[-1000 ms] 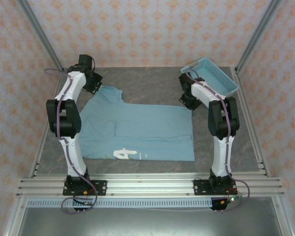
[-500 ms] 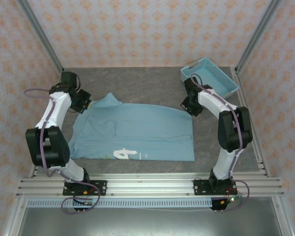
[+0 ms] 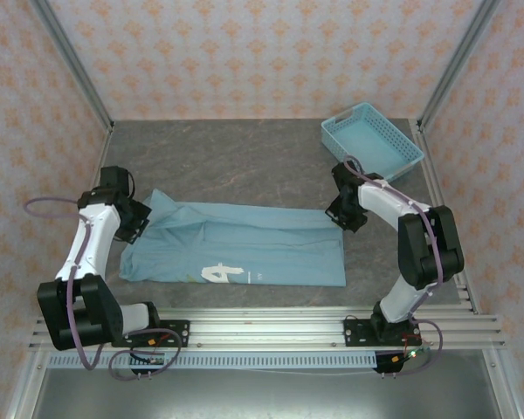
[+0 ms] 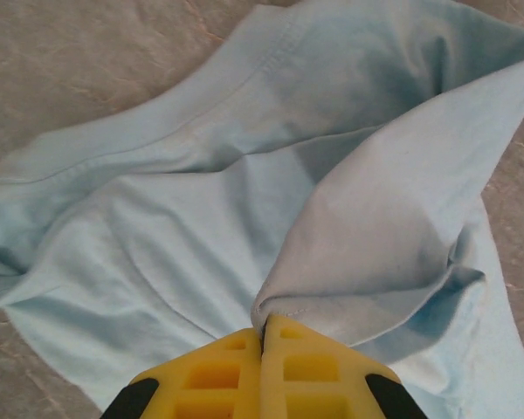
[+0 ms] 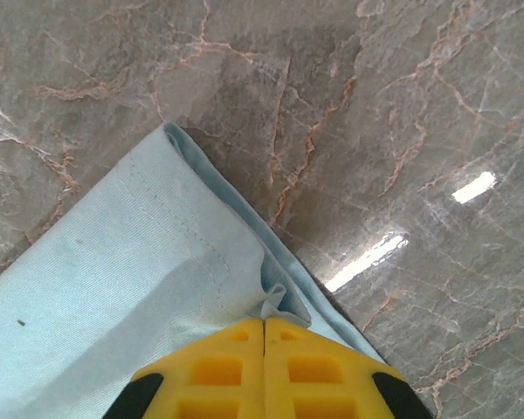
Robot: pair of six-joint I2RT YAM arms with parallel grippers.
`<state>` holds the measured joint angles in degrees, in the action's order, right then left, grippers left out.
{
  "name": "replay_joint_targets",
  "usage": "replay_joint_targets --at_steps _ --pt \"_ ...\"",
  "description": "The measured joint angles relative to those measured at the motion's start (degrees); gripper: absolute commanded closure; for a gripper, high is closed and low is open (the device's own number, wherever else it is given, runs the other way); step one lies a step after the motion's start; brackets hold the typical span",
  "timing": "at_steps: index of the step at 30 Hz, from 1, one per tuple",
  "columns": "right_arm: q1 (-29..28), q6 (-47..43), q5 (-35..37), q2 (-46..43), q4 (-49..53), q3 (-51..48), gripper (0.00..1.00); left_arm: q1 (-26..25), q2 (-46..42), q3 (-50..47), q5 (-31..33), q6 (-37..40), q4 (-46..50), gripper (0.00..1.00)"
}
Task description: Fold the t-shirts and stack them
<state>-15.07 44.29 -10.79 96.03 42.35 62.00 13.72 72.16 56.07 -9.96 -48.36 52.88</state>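
Note:
The lettered near part of the shirt is still uncovered, so my right gripper should next move back toward it along the shirt's short side edge (image 3: pixel 341 249) and release the shirt's corner.
A light teal-blue t-shirt (image 3: pixel 244 249) lies spread across the middle of the grey marble table, white lettering (image 3: pixel 223 274) near its front edge. My left gripper (image 3: pixel 142 218) is shut on the shirt's far left edge, and the cloth (image 4: pixel 367 218) rises in a fold from the yellow fingertips (image 4: pixel 265 327). My right gripper (image 3: pixel 339 213) is shut on the far right corner of the shirt (image 5: pixel 157 288), the hem bunched at its fingertips (image 5: pixel 264 323). The far half of the shirt is folded toward the front.
A light blue plastic lattice basket (image 3: pixel 371 140) stands at the back right corner. Bare marble tabletop (image 3: pixel 236 157) lies behind the shirt. Metal frame rails (image 3: pixel 262 327) run along the near edge and up both sides.
Both grippers have pulled the shirt's far edge toward the front of the table, the left one travelling farther and outward to the left. The shirt now looks shorter front to back.

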Motion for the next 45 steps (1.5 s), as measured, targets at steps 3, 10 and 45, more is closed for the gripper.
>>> replay_joint_targets --at_steps 3,10,45 --pt "0.00 -0.68 0.02 -0.04 0.20 0.09 1.00 0.00 -1.60 0.04 1.57 -1.09 1.11 1.00" --pt "0.00 -2.32 -0.17 -1.42 2.62 1.86 1.00 -0.15 -5.99 1.73 4.57 -4.68 5.84 1.00" --pt "-1.03 -2.25 -6.01 -10.82 13.16 -4.66 1.00 -4.28 -15.19 -5.57 10.10 -10.91 8.02 1.00"
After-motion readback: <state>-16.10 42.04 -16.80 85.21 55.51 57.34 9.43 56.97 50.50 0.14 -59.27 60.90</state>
